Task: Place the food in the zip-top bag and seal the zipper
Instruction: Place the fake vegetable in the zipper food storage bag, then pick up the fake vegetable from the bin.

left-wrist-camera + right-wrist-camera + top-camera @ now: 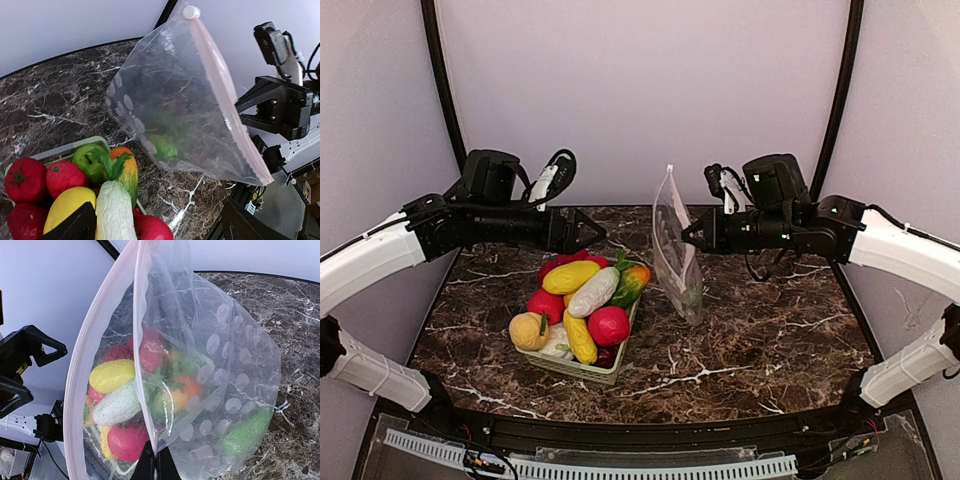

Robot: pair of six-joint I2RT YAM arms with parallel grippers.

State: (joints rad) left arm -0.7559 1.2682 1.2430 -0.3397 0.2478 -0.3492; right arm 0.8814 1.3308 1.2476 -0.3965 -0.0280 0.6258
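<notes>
The left gripper moves down onto the near end of the white food piece (580, 304) next and closes there, as the piece lies atop the pile below the gripper.
The zip-top bag (672, 240) hangs upright above the table, its lower end by the marble. My right gripper (688, 235) is shut on one side of the bag's open pink-edged mouth (150, 390), with its fingers (156, 467) pinched together. One green food piece (693, 296) lies at the bottom of the bag (245, 432). The zipper (225, 95) runs down the bag's edge, with the white slider (191, 12) at the top. The rest of the food (582, 295) is piled in the basket. My left gripper (592, 232) is open and empty above the pile, left of the bag.
The pale green slatted basket (575, 368) stands at centre left on the dark marble table (760, 340). In the left wrist view its rim (60, 150) lies just below the bag. Grey walls enclose the back and sides.
</notes>
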